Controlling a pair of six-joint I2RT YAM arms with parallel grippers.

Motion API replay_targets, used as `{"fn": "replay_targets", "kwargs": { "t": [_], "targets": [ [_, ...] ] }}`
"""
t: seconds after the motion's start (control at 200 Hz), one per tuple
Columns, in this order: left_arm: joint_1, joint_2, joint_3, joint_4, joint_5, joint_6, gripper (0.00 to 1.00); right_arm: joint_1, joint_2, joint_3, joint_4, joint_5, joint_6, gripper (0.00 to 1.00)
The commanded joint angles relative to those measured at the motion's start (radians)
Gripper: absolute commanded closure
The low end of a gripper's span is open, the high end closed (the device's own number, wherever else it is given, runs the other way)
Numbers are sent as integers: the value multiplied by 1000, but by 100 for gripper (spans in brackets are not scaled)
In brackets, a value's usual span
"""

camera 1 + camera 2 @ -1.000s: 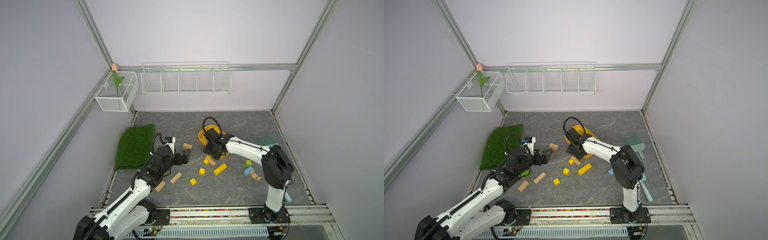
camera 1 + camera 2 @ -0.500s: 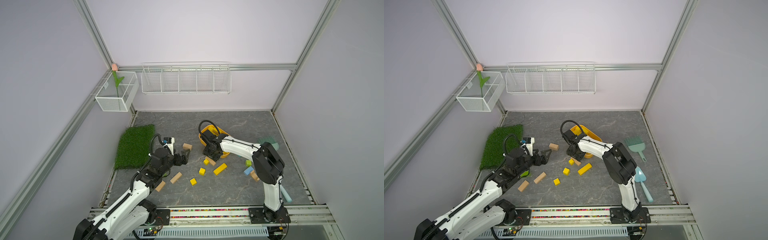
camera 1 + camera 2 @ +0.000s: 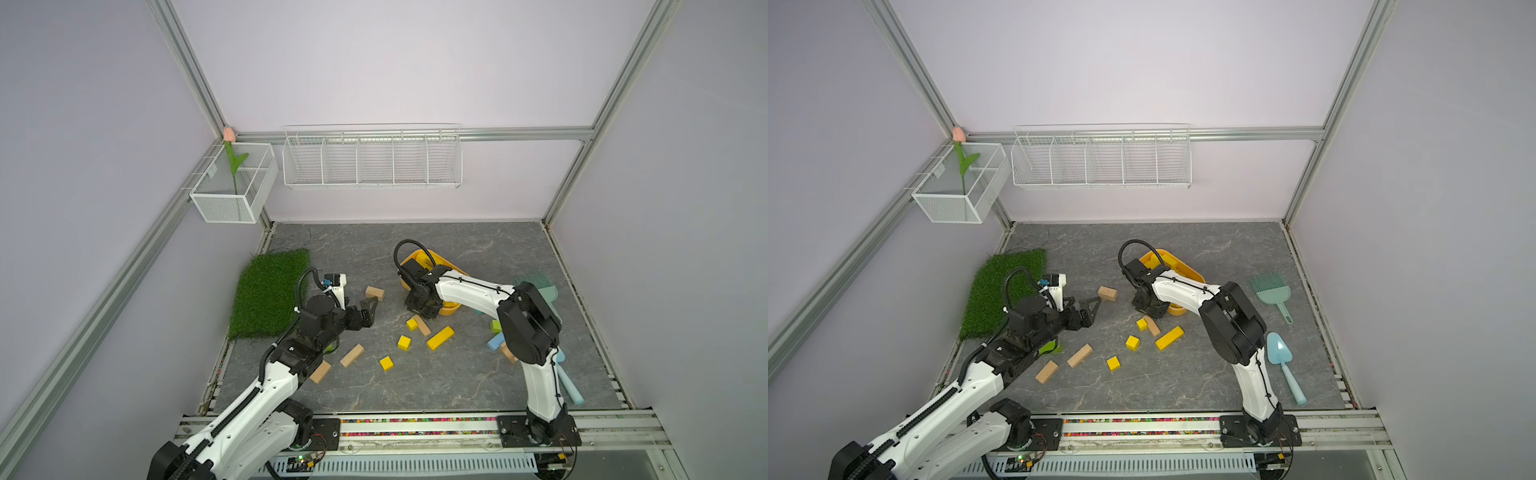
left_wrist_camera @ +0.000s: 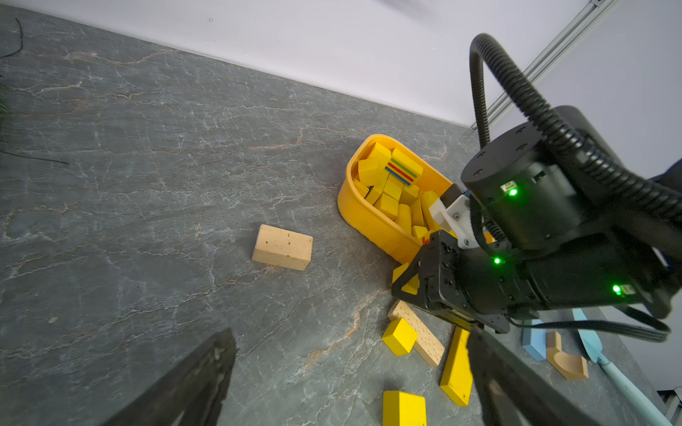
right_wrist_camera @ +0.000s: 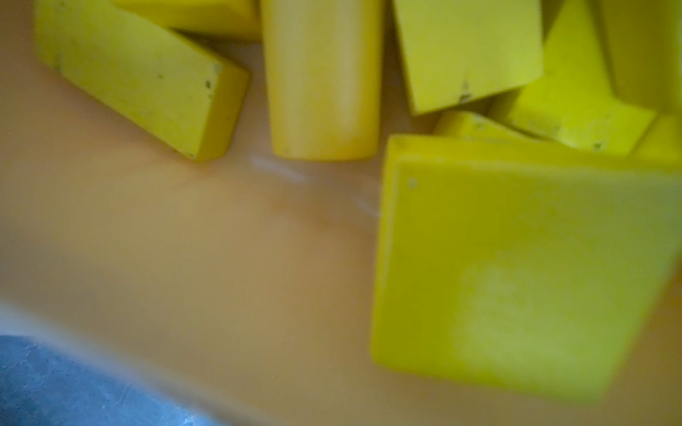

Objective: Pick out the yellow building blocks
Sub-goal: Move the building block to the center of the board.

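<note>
The yellow block goes back up in my right gripper next, over the tub's rim and across for release, as the tub's near end (image 3: 452,304) lies beside it, behind that rim.
Several yellow building blocks lie loose on the floor: two cubes (image 3: 412,323) (image 3: 404,343), a short block (image 3: 386,363) and a long bar (image 3: 440,338). More fill the yellow-orange tub (image 4: 369,217); the right wrist view shows them close up, a bar (image 5: 147,81) and a cylinder (image 5: 321,81) among them. My right gripper (image 3: 424,311) points down at the tub's near end; the left wrist view shows one of its fingers. My left gripper (image 4: 350,398) is open and empty, raised over the floor beside a tan block (image 4: 282,247).
Tan blocks (image 3: 351,355) (image 3: 320,371) (image 3: 422,325) lie among the yellow ones. A grass mat (image 3: 270,297) is at the left. Green (image 3: 495,326) and blue (image 3: 494,343) blocks, a teal brush (image 3: 1271,291) and a blue scoop (image 3: 1283,361) lie at the right.
My right gripper has moved lower, its elbow swinging left. The left arm has barely moved.
</note>
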Motion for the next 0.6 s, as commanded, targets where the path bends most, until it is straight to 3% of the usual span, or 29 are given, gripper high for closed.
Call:
{"fn": "replay_targets", "kwargs": {
  "t": [0.0, 0.335, 0.6],
  "targets": [
    [16, 1, -16, 29, 12, -25, 0, 25, -2, 51, -56, 18, -74, 77],
    [91, 71, -14, 64, 110, -52, 0, 106, -76, 61, -126, 55, -176, 77],
    [100, 42, 12, -18, 81, -55, 0, 142, -154, -28, -119, 50, -184, 74]
  ]
}}
